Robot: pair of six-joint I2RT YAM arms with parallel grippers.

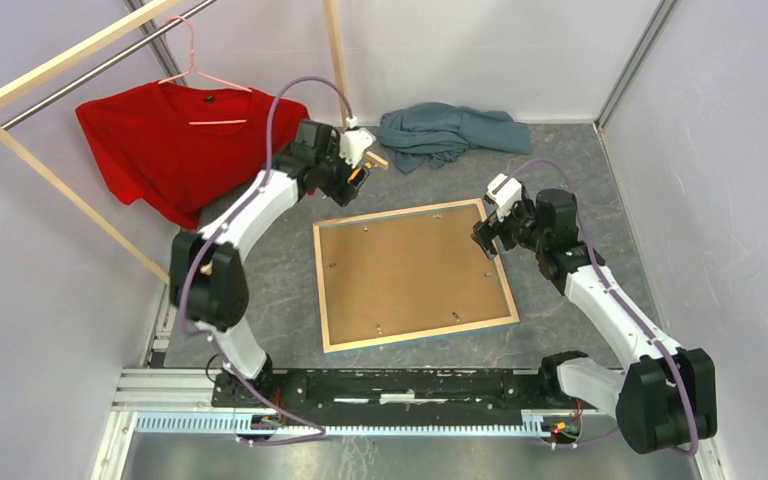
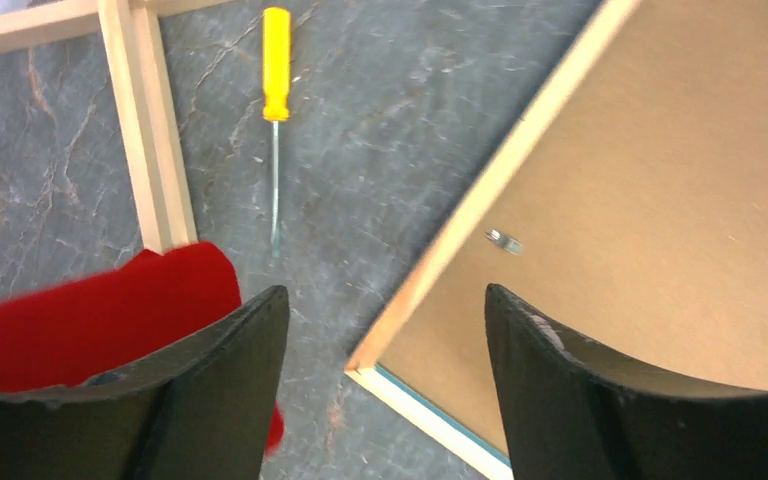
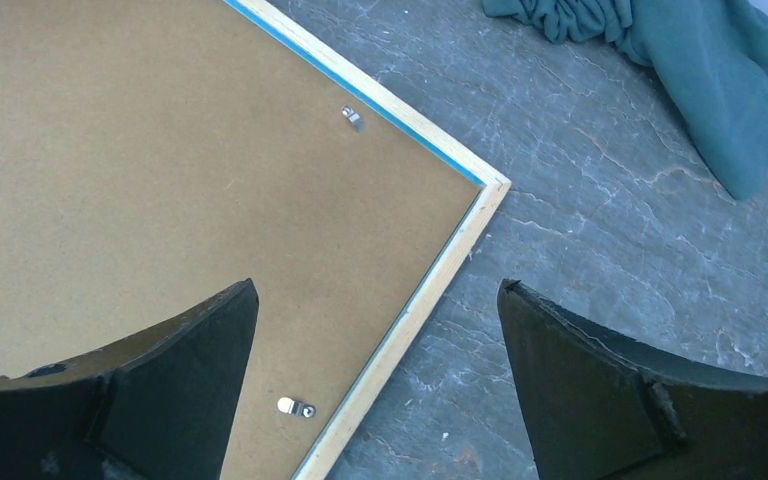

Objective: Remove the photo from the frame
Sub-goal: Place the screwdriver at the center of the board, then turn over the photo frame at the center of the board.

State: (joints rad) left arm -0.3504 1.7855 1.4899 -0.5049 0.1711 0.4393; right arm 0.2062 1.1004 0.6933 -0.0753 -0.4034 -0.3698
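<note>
My right gripper swings back, turns and comes down astride the middle of the near wooden edge next, since bare tabletop alongside leaves room for a finger.
The frame lies face down in the middle of the table, pale wood edges up, with the brown backing board held in by small metal clips. The photo is hidden under the board. My left gripper hovers just past the frame's far left corner. It is open and empty. A yellow screwdriver lies on the table ahead of it. My right gripper hangs open over the frame's right edge, near the far right corner. Nothing sits between its fingers.
A red shirt on a pink hanger hangs from a wooden clothes rack at the back left; its hem lies close to my left fingers. A blue-grey cloth is crumpled at the back. Walls close in on three sides.
</note>
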